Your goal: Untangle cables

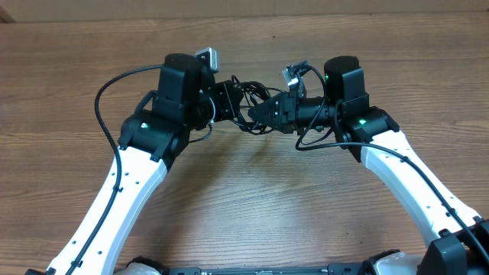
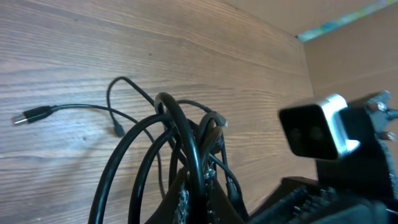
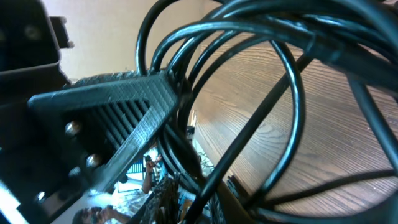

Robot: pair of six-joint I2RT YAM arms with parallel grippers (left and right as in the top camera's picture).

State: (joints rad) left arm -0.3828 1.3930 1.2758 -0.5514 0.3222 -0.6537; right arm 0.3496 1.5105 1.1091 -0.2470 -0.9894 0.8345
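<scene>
Next, my left gripper lowers and tilts down toward the bare wood below the tangle (image 1: 242,154), then releases the loops of cable there, since my right gripper already holds a piece of cable.
The cables (image 1: 249,98) are a small black tangle held above the table between the two arms. My left gripper (image 1: 231,101) comes in from the left and is shut on them. In the left wrist view the cables (image 2: 180,134) loop up out of my left gripper (image 2: 196,200), and one strand trails off to a plug (image 2: 28,116) lying on the wood. My right gripper (image 1: 266,113) meets the tangle from the right. In the right wrist view thick loops of cables (image 3: 249,81) fill the picture, and my right gripper (image 3: 202,202) is shut on a strand.
The wooden table (image 1: 252,198) stretches all around. A cardboard wall (image 1: 382,8) closes off the back. The left arm's own thick wire (image 1: 107,99) arcs out to the left. The right wrist camera (image 2: 317,127) sits very close to my left gripper's finger (image 3: 124,118).
</scene>
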